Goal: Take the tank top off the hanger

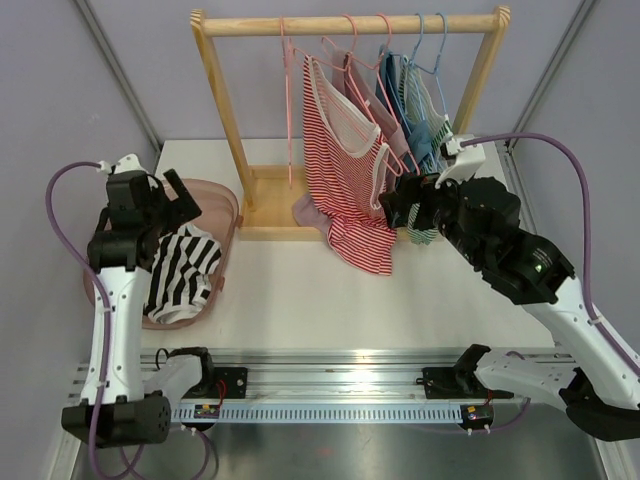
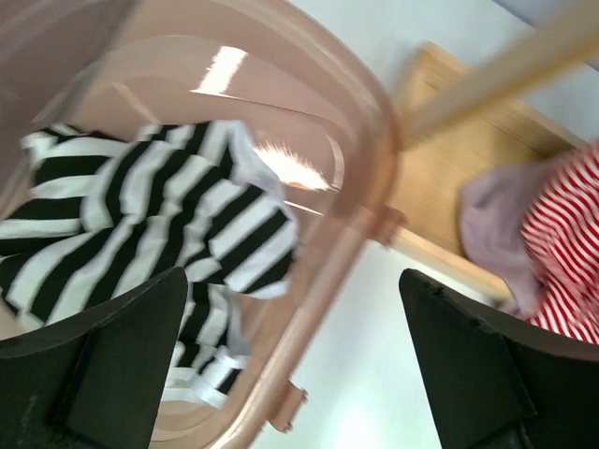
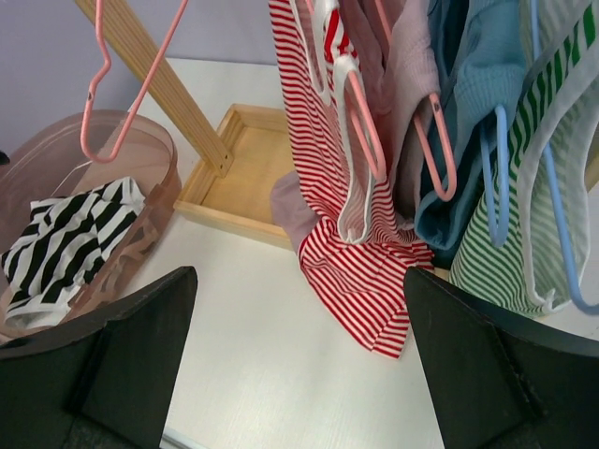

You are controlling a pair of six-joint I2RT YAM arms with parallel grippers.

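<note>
My right gripper should move outward and to the left in the top view next, onto the wire of the pink hanger, because the wire shows bare through the tank top's armhole.
A red-and-white striped tank top (image 1: 345, 170) hangs on a pink hanger (image 1: 338, 75) on the wooden rack (image 1: 345, 24), its hem draped onto the table. In the right wrist view the tank top (image 3: 314, 159) hangs ahead, its hanger (image 3: 363, 140) showing through the armhole. My right gripper (image 1: 400, 205) is open and empty just right of the tank top, above the table (image 3: 299, 318). My left gripper (image 1: 178, 200) is open and empty over the rim of the pink basket (image 1: 228, 215); in the left wrist view it (image 2: 295, 309) straddles the basket rim (image 2: 360, 187).
A black-and-white striped top (image 1: 185, 270) lies in the basket (image 3: 154, 159). An empty pink hanger (image 1: 288, 100) hangs at the rack's left. Mauve, blue and green-striped garments (image 3: 505, 187) hang right of the red one. The rack's wooden base tray (image 3: 243, 173) sits behind.
</note>
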